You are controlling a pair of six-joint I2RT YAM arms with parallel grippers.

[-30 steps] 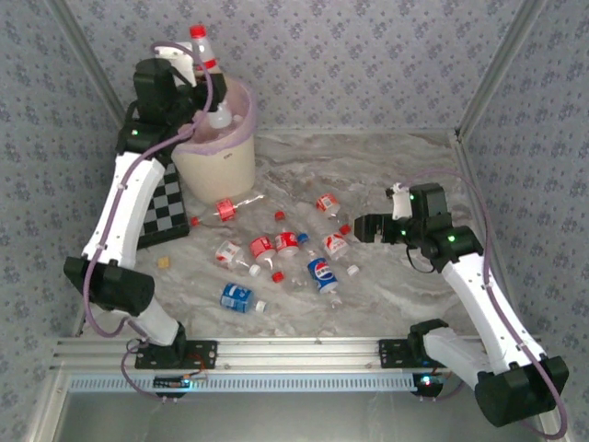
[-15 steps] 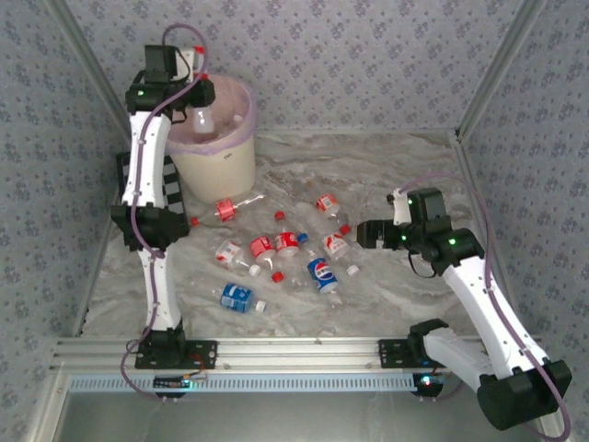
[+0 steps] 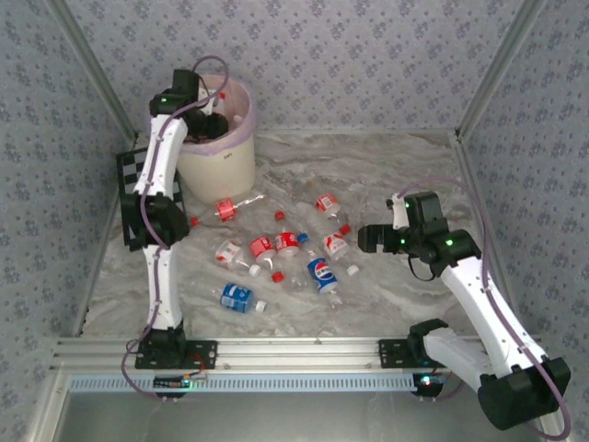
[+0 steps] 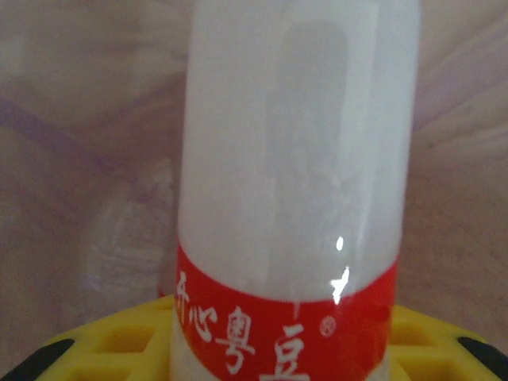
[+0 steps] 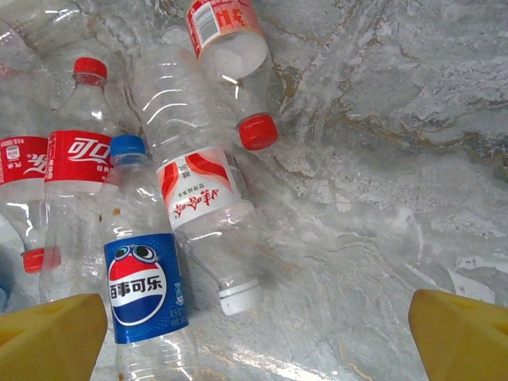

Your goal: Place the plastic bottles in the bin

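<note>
My left gripper lowers slightly deeper into the bin's pink-lined opening (image 3: pixel 234 112) next and releases the white plastic bottle, because the bottle is already inside the bin's rim.
My left gripper (image 3: pixel 210 124) reaches down into the mouth of the bin (image 3: pixel 228 164), a cream bucket lined with a pink bag. It is shut on a white plastic bottle (image 4: pixel 298 159) with a red label, which stands between the yellow fingers (image 4: pixel 95 349). Several more plastic bottles lie on the marble table, among them a Pepsi bottle (image 3: pixel 321 273) (image 5: pixel 144 290) and a white-capped bottle (image 5: pixel 202 198). My right gripper (image 3: pixel 363 237) (image 5: pixel 258 341) hovers open just right of the pile, with nothing between its fingers.
A black-and-white checkerboard (image 3: pixel 132 184) leans at the left behind the left arm. Red caps (image 3: pixel 277 275) sit on some of the bottles. Patterned walls close in the table on three sides. Bare marble (image 3: pixel 386 175) stretches behind and right of the pile.
The left arm has straightened and swung its bottle from above the bin's left rim down into the bin's mouth. The right gripper has drifted slightly down and left.
</note>
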